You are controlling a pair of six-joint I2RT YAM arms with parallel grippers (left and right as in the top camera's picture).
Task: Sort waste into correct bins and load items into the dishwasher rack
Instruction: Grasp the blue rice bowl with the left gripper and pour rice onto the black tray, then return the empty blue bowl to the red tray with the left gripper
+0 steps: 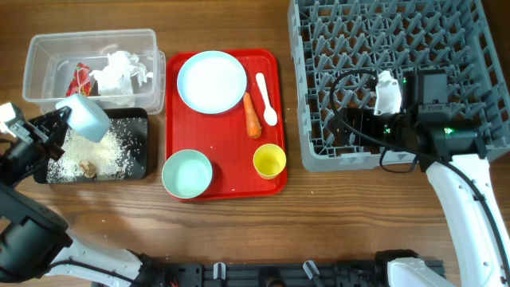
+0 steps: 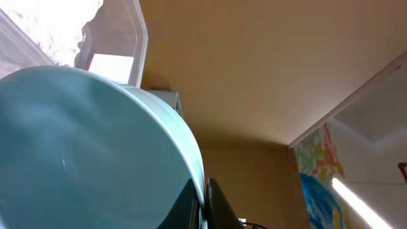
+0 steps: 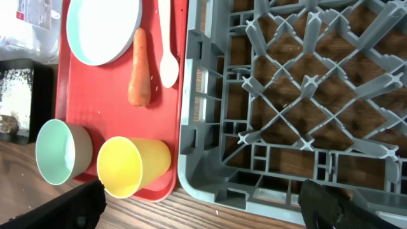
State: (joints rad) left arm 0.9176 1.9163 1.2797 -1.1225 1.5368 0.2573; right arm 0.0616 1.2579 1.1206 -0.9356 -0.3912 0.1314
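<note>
I should next swing my left gripper from the black bin to where the tray point(image 1: 271, 183) is bare between plate and second bowl point(image 1: 206, 132). Then I should level the bowl, lower it and let it go.
My left gripper point(image 1: 65, 115) is shut on the rim of a pale blue-green bowl point(image 1: 84, 116), held tilted over the black bin point(image 1: 137, 163), which holds loose rice point(image 1: 111, 147) and a brown lump point(image 1: 87, 168). In the left wrist view the bowl point(image 2: 95, 152) fills the lower left of the frame, its rim pinched between the fingers point(image 2: 205, 203). The clear bin point(image 1: 36, 60) holds a red wrapper point(image 1: 80, 78) and white tissue point(image 1: 119, 70). On the red tray point(image 1: 271, 183) are the plate point(image 1: 211, 81), spoon point(image 1: 265, 100), carrot point(image 1: 252, 115), yellow cup point(image 1: 269, 160) and second bowl point(image 1: 187, 174). My right gripper point(image 3: 200, 203) is open over the near-left corner of the dishwasher rack point(image 1: 470, 48).
The rack's front wall point(image 3: 267, 184) lies right under my right gripper, with bare wooden table in front of it. The tray's right edge nearly touches the rack. The clear bin and black bin stand against each other at the far left.
</note>
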